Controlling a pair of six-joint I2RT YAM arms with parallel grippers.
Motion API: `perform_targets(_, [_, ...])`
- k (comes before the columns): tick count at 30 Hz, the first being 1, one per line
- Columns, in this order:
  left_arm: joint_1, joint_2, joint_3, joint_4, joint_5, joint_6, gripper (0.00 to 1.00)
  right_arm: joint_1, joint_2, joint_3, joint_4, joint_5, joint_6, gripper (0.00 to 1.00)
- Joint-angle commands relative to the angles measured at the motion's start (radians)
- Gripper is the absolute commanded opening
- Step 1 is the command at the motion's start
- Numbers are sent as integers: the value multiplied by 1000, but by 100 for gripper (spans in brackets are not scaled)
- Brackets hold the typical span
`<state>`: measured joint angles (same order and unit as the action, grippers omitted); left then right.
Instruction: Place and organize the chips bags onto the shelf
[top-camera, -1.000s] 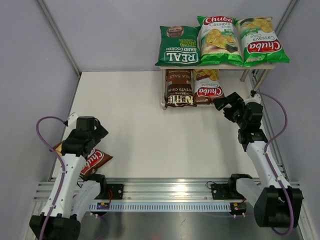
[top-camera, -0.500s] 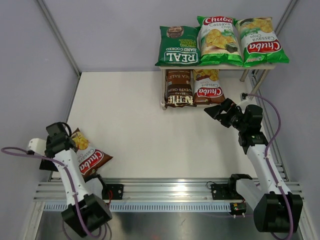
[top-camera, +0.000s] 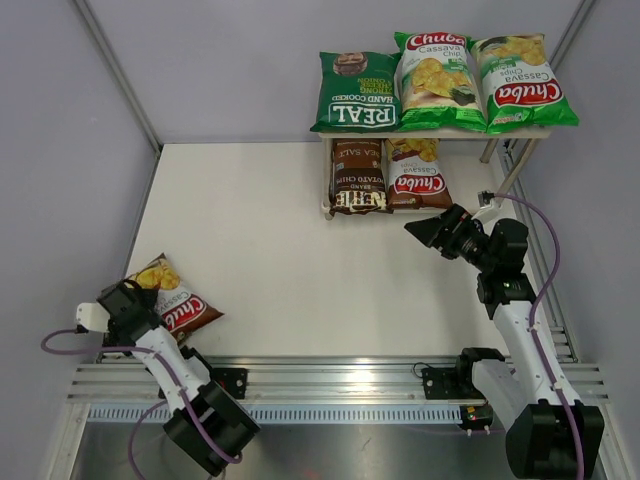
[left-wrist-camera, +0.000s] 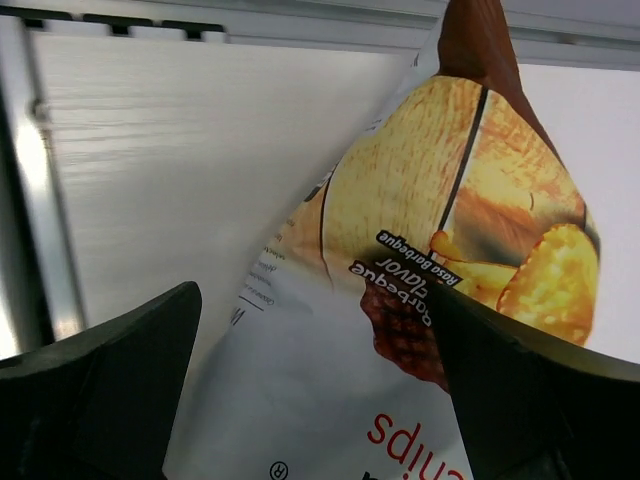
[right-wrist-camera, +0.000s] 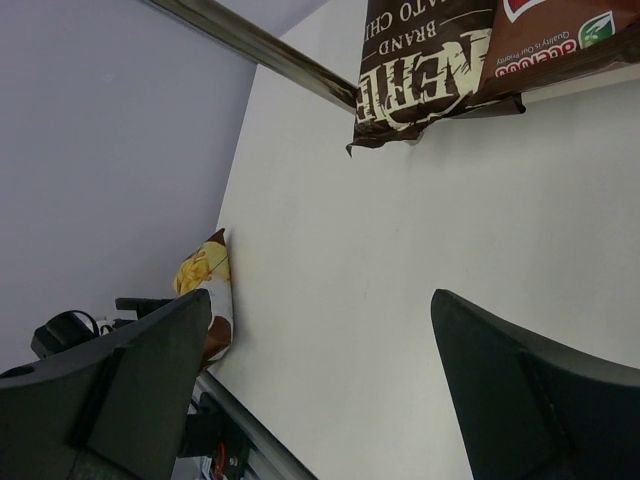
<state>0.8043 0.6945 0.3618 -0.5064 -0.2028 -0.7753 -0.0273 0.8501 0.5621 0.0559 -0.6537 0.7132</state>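
The robot will turn its left gripper toward the shelf (top-camera: 470, 132), onto the edge of the brown-red Chuba bag by the wall.
The shelf (top-camera: 470, 132) stands at the far right. Its top board holds the dark green REAL bag (top-camera: 355, 95) and two light green Chuba bags (top-camera: 435, 80) (top-camera: 520, 82). Below lie the dark brown Kettle bag (top-camera: 358, 177) and a brown-red Chuba bag (top-camera: 415, 172). The second brown-red Chuba bag (top-camera: 175, 300) lies on the table at the near left. My left gripper (top-camera: 140, 300) is open at its near-left end, and the bag (left-wrist-camera: 420, 250) sits between the spread fingers. My right gripper (top-camera: 425, 228) is open and empty, in front of the lower tier.
A metal rail (top-camera: 330, 375) runs along the table's near edge, just in front of the loose bag. Grey walls close in the left, back and right. The right wrist view shows the Kettle bag (right-wrist-camera: 430, 70) and the far loose bag (right-wrist-camera: 205, 275).
My left arm has swung down and out to the near-left corner, uncovering the brown-red bag and bringing the gripper to its end. My right gripper has shifted slightly left.
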Motion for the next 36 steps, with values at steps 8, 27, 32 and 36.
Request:
perform_targets(8, [4, -219, -293, 449, 324, -99, 99, -2, 3, 5, 59, -35, 12, 99])
perform_targets(27, [1, -158, -282, 626, 506, -183, 0, -2, 53, 24, 56, -7, 6, 99])
perform_targets(32, [-1, -34, -232, 680, 588, -196, 0, -2, 61, 27, 53, -3, 5, 100])
perform_targets(36, [-2, 42, -204, 733, 709, -226, 0, -2, 67, 30, 53, 0, 5, 99])
